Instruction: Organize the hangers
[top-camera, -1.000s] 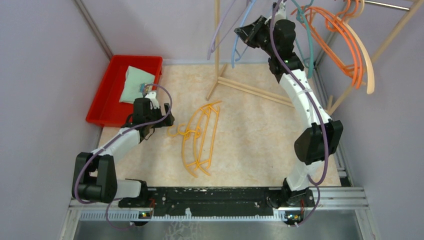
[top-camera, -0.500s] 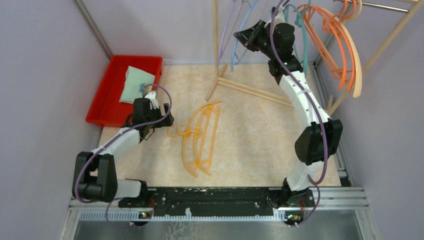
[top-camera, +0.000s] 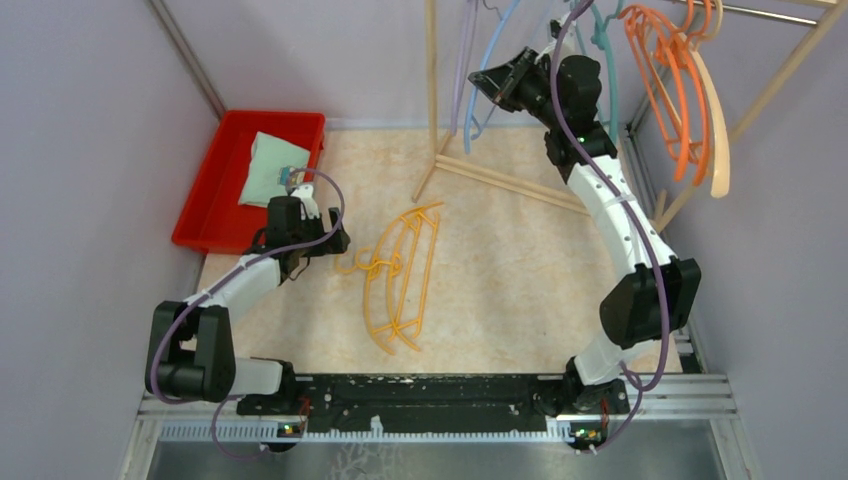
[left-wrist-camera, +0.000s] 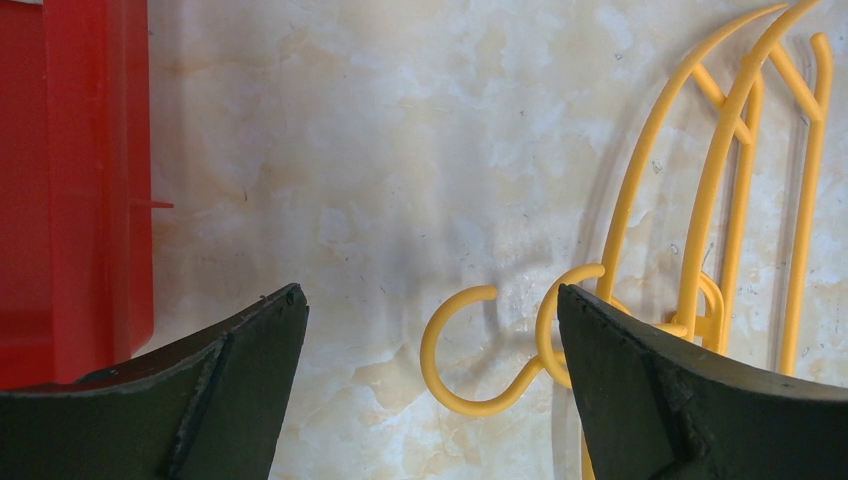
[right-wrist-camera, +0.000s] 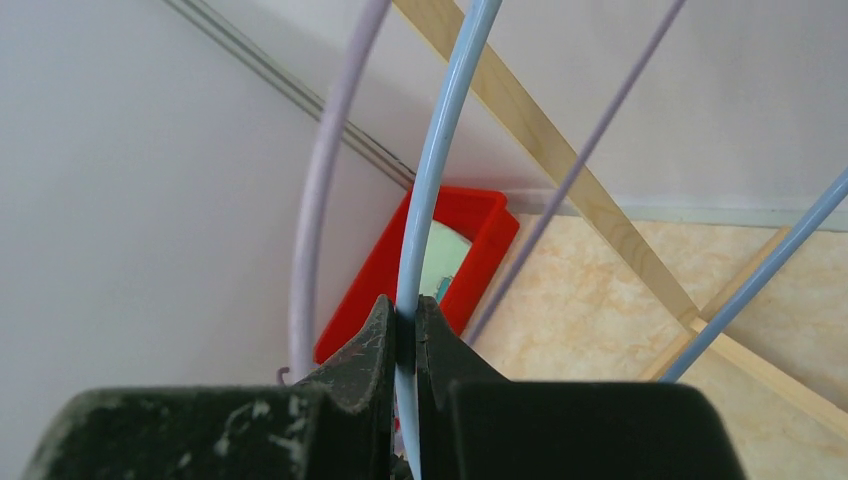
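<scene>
I need to move my right gripper toward the pole by the lavender hanger and let go of the blue hanger, because that pole is to its left in the top view.
Two yellow hangers (top-camera: 398, 275) lie stacked on the table's middle, hooks pointing left. My left gripper (top-camera: 325, 243) is open low over the table, its jaws either side of the yellow hooks (left-wrist-camera: 480, 350), touching nothing. My right gripper (top-camera: 484, 88) is raised at the back and shut on a light blue hanger (right-wrist-camera: 432, 190) beside a lavender hanger (right-wrist-camera: 318, 190). The light blue hanger (top-camera: 488, 70) and the lavender one (top-camera: 462, 70) hang near the rack's left pole. Teal (top-camera: 608, 60), orange (top-camera: 672, 90) and beige (top-camera: 712, 120) hangers hang at the back right.
A red tray (top-camera: 215, 190) holding a pale green cloth (top-camera: 268, 168) sits at the back left; its wall shows in the left wrist view (left-wrist-camera: 75, 190). The wooden rack's poles (top-camera: 432, 70) and foot bars (top-camera: 510, 180) stand at the back. Walls close in both sides.
My right arm has shifted slightly toward the front with the light blue hanger. The hangers on the rack have swung. The left arm and yellow hangers have not moved.
</scene>
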